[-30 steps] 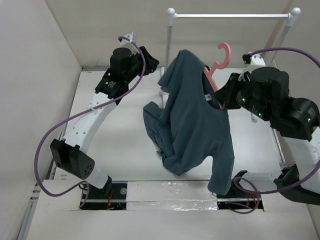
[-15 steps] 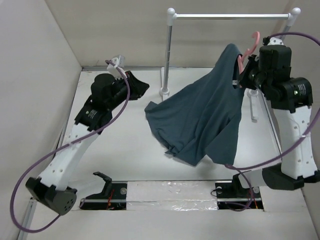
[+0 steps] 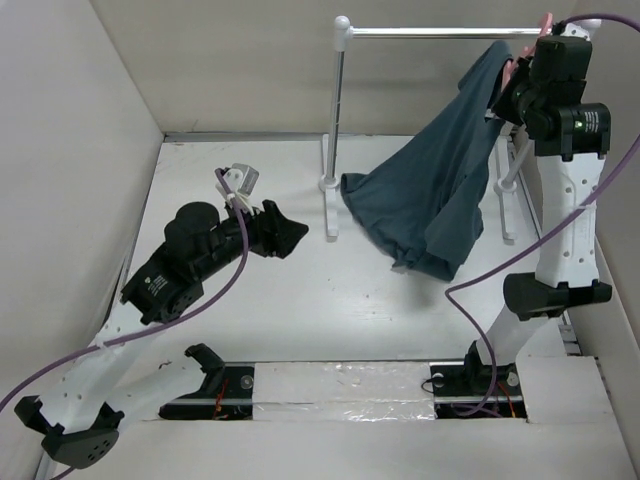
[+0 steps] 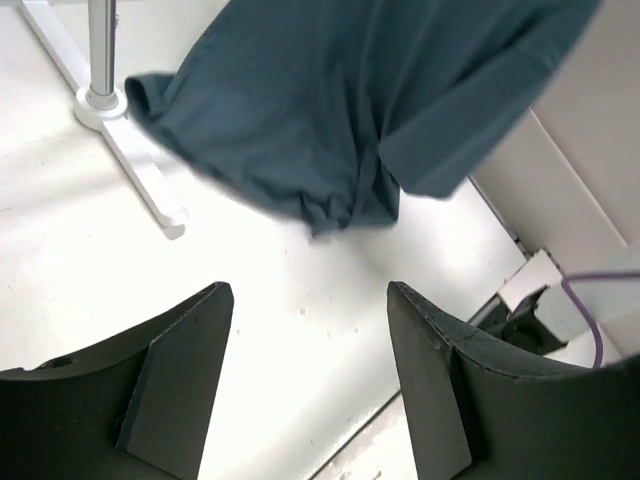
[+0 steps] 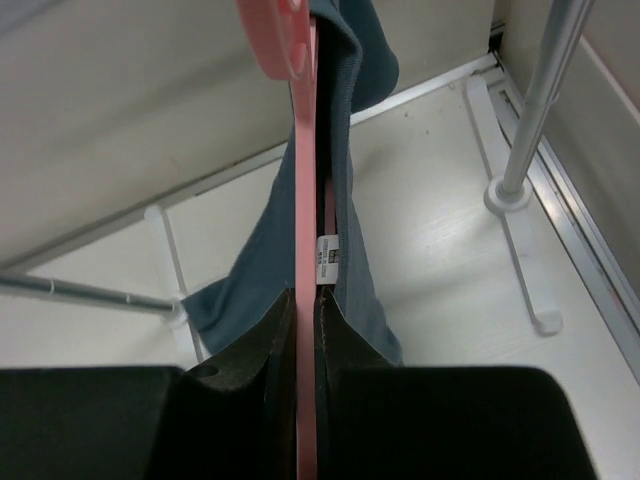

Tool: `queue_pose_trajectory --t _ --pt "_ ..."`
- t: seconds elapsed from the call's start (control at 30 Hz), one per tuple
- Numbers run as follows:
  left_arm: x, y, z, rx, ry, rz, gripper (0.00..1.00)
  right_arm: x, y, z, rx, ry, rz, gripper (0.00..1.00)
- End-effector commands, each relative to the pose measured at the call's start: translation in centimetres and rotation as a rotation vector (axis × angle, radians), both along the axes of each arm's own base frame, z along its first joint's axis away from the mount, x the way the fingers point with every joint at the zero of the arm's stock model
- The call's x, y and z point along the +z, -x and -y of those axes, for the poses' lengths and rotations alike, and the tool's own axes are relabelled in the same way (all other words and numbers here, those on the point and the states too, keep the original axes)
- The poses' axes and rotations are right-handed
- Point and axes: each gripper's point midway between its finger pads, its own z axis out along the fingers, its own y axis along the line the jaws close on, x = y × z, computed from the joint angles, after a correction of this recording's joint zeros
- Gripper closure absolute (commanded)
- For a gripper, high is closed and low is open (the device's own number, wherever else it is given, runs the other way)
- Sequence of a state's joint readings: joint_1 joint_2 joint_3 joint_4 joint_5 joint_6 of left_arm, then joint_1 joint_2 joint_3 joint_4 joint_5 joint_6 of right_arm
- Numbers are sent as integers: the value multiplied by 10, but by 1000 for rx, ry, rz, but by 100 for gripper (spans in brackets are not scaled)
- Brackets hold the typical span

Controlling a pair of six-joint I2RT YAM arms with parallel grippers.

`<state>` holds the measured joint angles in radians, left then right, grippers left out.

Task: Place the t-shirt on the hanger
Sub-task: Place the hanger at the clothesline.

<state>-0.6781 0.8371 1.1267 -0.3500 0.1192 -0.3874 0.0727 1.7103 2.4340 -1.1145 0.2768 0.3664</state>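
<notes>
My right gripper shifts to the right in the top view toward the bar's end (image 3: 586, 27) next. It then releases the hanger, but only once the hanger's hook has been lowered onto the bar (image 3: 440, 32); it's too early to let go now.
The teal-blue t-shirt (image 3: 440, 190) hangs on the salmon-pink hanger (image 3: 512, 68), high at the right end of the white rail (image 3: 440, 32). Its lower hem drapes down near the table. My right gripper (image 3: 512, 90) is shut on the hanger; in the right wrist view the pink hanger (image 5: 305, 200) runs between the jaws, with the shirt (image 5: 350, 200) and its small label (image 5: 326, 258) beside it. My left gripper (image 3: 290, 235) is open and empty, well above the table left of the rail's post. The shirt also shows in the left wrist view (image 4: 340, 110).
The rail stands on two white posts with flat feet: the left post (image 3: 335, 130) and the right post's foot (image 3: 505, 205). White walls close in on the left, back and right. A taped strip (image 3: 340, 392) runs along the near edge between the arm bases.
My right gripper has moved the hanger and shirt across to the rail's right end. My left arm has pulled back down and toward the near left, away from the shirt.
</notes>
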Motion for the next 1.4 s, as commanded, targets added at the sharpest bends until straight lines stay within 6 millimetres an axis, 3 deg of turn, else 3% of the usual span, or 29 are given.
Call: queue_pose_trajectory --t 0.0,0.1,0.3,0.47,0.83,0.9,0.93,1.03,1.07,1.2,1.23,1.33,1.37 --pt "-1 11 -9 2 -44 56 40 71 -8 22 -84 -20 257 100" --pt "-7 12 -8 -1 -49 52 39 77 -10 33 -106 -20 280 100" --pt "-7 15 3 -45 -25 44 38 56 -28 59 -115 20 226 100" --pt "-17 13 12 -65 -13 10 38 52 -46 61 -64 65 235 100" --pt "-21 6 23 -77 0 -16 40 2 -78 73 -45 14 176 100" --pt "-21 6 26 -84 2 -20 41 -6 -78 71 -38 3 171 100" --pt "-21 5 27 -83 2 -22 41 -20 -81 72 -42 -6 151 100" --pt "-23 3 28 -81 4 -29 41 -21 -70 74 -45 -47 175 100" --pt "-23 3 29 -79 4 -31 41 -31 -71 70 -27 -64 168 100" --pt "-24 1 31 -82 9 -34 41 -27 -59 69 -30 -87 201 100" --pt "-25 1 32 -84 6 -37 41 -25 -57 68 -28 -87 206 99" --pt "-21 1 33 -90 12 -30 41 -22 -49 75 -56 -85 205 79" --pt "-22 -1 34 -89 8 -31 41 -21 -47 75 -64 -88 206 62"
